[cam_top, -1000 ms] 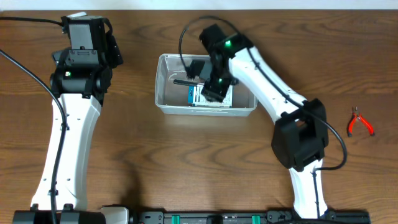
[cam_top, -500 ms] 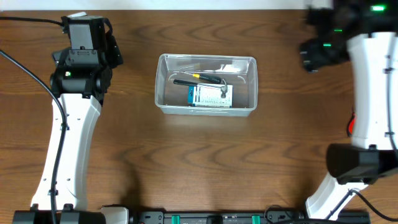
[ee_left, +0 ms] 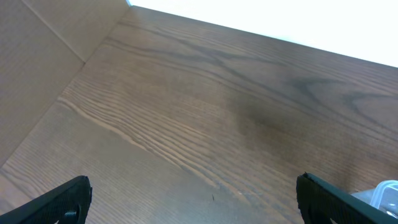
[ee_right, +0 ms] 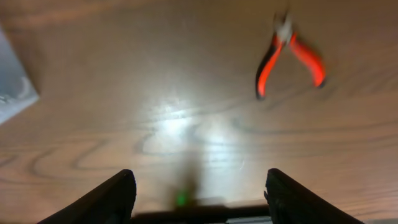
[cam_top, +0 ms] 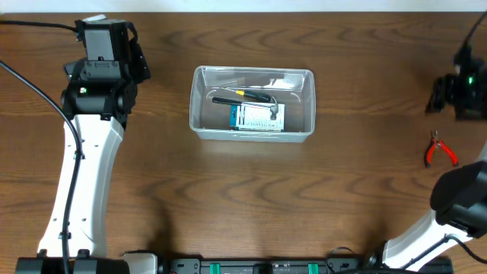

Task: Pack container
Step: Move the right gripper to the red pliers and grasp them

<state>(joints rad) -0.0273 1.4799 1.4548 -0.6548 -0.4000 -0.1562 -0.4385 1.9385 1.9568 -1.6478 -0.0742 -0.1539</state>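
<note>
My right gripper should next go down toward the pliers [cam_top: 440, 150] and bring its open fingers to both sides of the handle nearer the container, because the spread handles leave room between them.
The clear plastic container [cam_top: 196, 106] stands at the table's middle. In it lie a blue-and-white box [cam_top: 257, 118] and a black tool with a yellow band [cam_top: 243, 97]. Red-handled pliers [cam_top: 440, 150] lie on the table at the far right and show in the right wrist view [ee_right: 289, 53]. My right gripper [cam_top: 450, 93] hovers just behind the pliers, open and empty [ee_right: 199, 199]. My left gripper [cam_top: 122, 46] is at the back left, open and empty [ee_left: 193, 199], well away from the container.
A corner of the container shows at the left edge of the right wrist view [ee_right: 12, 87] and at the lower right of the left wrist view [ee_left: 385, 194]. The table's far edge runs close behind the left gripper.
My right arm has swung from over the container to the far right, near the pliers. The box and the black tool stay in the container. The left arm has not moved.
</note>
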